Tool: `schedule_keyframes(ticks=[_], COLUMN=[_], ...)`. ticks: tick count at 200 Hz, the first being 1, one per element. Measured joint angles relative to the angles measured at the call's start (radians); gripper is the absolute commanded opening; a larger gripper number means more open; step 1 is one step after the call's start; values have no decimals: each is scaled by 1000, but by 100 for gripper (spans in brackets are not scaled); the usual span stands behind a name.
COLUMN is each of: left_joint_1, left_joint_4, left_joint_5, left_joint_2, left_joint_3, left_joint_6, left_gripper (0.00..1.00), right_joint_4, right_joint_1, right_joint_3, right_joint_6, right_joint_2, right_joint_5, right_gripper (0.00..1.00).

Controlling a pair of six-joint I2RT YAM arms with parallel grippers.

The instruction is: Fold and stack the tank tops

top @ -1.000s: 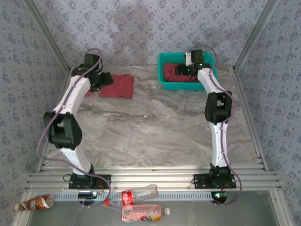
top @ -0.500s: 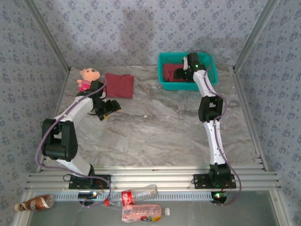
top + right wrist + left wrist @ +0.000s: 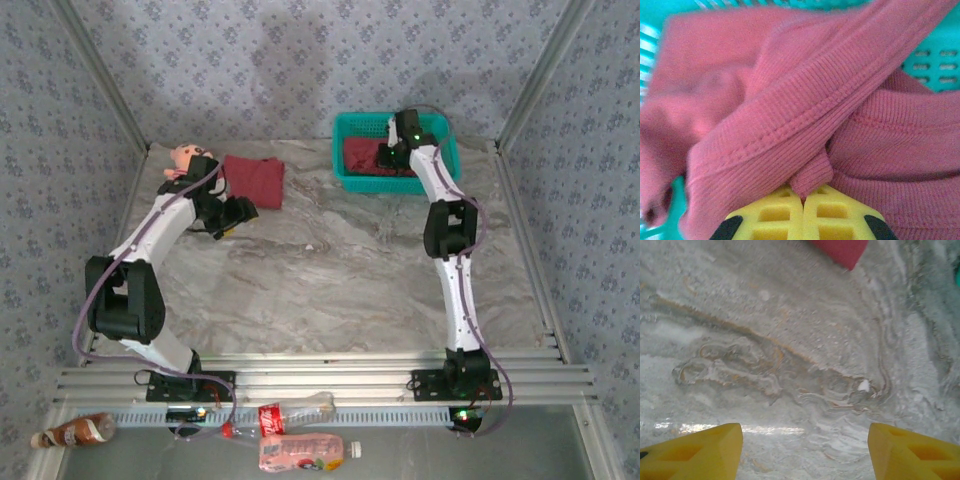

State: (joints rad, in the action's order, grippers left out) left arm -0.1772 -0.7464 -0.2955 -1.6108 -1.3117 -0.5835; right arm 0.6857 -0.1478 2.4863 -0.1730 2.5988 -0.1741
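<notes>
The table's middle is bare; next I should lift my right gripper out of the teal basket (image 3: 448,150), pull the fold back over that marble and release it.
A folded maroon tank top (image 3: 253,181) lies flat at the back left of the marble table; its corner (image 3: 840,250) shows at the top of the left wrist view. One more maroon tank top (image 3: 362,155) lies bunched in the teal basket (image 3: 448,150). My right gripper (image 3: 393,153) reaches into the basket. Its yellow fingers (image 3: 803,200) are shut on a ribbed fold of a tank top (image 3: 790,115). My left gripper (image 3: 240,212) hovers just in front of the folded top. It stands open (image 3: 805,450) over bare marble, with nothing between its fingers.
A small pink plush doll (image 3: 183,160) sits at the back left, beside the left arm. Metal frame posts and patterned walls close in the table's sides and back. Bottles (image 3: 300,450) lie below the near rail.
My right gripper has closed on cloth inside the basket. My left arm has drawn back from the folded top toward the table's middle, which uncovered the doll.
</notes>
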Motion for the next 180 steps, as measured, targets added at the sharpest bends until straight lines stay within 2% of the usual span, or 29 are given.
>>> schedule_keyframes(ticks=[23,69,99,123,159,180], left_joint_1=[-2,-12,-34,-53,-80,-115], left_joint_4=[-13,-29,-45,-55,-62,-59], left_joint_5=[0,-25,-46,-50,-50,-50], left_joint_2=[0,9,57,116,232,291], left_joint_3=[-39,-129,-179,-210,-131,-6], left_joint_6=[2,-2,-12,-14,-45,-82], left_gripper=[67,68,68,68,68,68], right_joint_4=[-77,-201,-227,-213,-207,-258], right_joint_1=[-2,-32,-142,-257,-351,-390], right_joint_3=[-157,-463,-626,-740,-1062,-1292], right_joint_6=[1,38,46,18,-70,-113], right_joint_2=[-186,-667,-974,-1151,-1296,-1257], right_joint_5=[-11,-53,-103,-133,-134,-137], right_gripper=[0,0,0,0,1,14])
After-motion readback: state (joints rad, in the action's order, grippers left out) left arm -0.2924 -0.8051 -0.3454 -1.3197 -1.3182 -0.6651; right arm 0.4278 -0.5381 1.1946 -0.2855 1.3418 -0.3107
